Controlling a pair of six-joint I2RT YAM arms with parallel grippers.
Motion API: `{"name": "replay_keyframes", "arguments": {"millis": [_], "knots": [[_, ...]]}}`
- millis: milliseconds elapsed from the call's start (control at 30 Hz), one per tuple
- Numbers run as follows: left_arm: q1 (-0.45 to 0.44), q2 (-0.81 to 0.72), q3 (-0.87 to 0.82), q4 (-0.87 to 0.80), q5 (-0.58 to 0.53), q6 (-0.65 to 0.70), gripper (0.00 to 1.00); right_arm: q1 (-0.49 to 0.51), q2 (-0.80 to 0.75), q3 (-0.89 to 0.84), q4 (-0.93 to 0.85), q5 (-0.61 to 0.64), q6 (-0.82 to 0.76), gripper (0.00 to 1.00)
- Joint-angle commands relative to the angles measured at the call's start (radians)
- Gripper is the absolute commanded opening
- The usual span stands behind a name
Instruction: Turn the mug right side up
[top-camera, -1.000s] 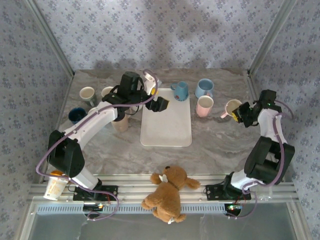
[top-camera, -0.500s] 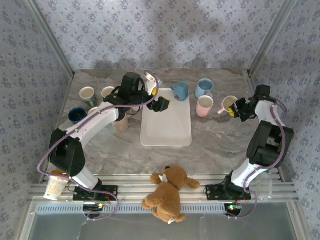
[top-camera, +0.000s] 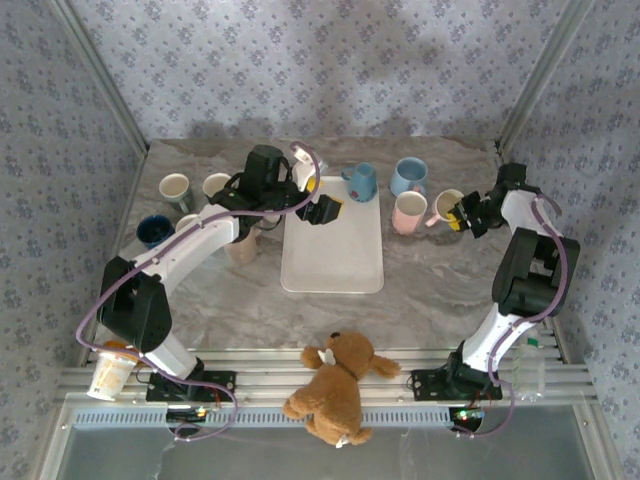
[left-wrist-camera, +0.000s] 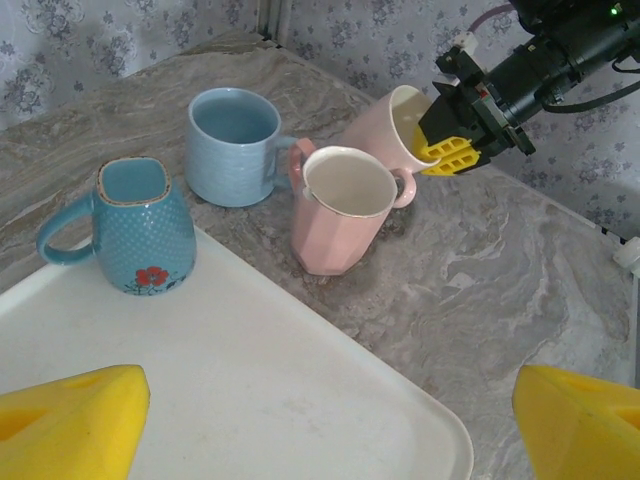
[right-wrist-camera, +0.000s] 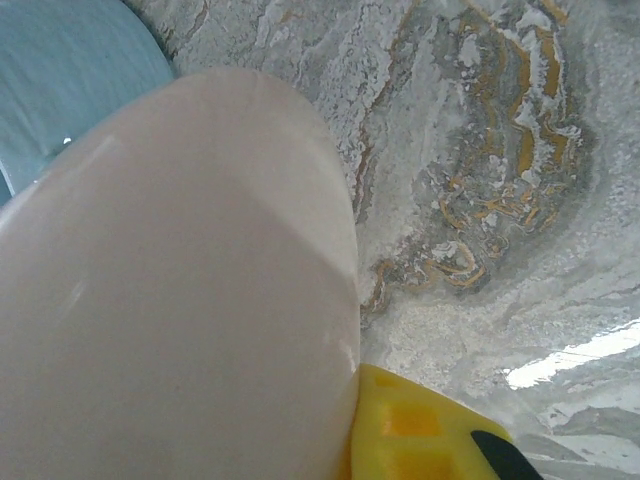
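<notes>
The cream mug in my right gripper needs to go down slightly toward the pink mug next. Then I need to let go of the cream mug with its base down.
The pale cream mug hangs tilted just above the table at the right, close beside a pink mug. My right gripper is shut on its rim, with one yellow finger inside the mouth. In the left wrist view the cream mug leans behind the pink mug. The right wrist view has the cream mug's wall pressed against a yellow finger. My left gripper is open above the white tray, with nothing between its fingers.
A blue flowered mug stands on the tray's far corner and a light blue mug behind the pink one. Several cups cluster at the left. A teddy bear lies on the near rail.
My right gripper has carried the cream mug leftward and away from the arm bases, down beside the pink mug. The left arm has stayed over the tray.
</notes>
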Motion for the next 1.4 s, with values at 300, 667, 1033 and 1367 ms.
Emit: {"name": "replay_keyframes", "arguments": {"millis": [300, 667, 1033, 1367], "knots": [[-0.009, -0.018, -0.021, -0.011, 0.036, 0.040, 0.94, 0.012, 0.052, 0.116, -0.167, 0.026, 0.004, 0.05], [-0.009, -0.016, -0.035, 0.003, 0.040, 0.035, 0.93, 0.039, 0.095, 0.149, -0.230, 0.038, 0.044, 0.06], [-0.009, -0.014, -0.035, 0.007, 0.042, 0.035, 0.93, 0.044, 0.099, 0.151, -0.254, 0.050, 0.052, 0.19], [-0.010, -0.017, -0.032, 0.010, 0.042, 0.021, 0.93, 0.034, 0.095, 0.173, -0.259, 0.039, 0.050, 0.32]]}}
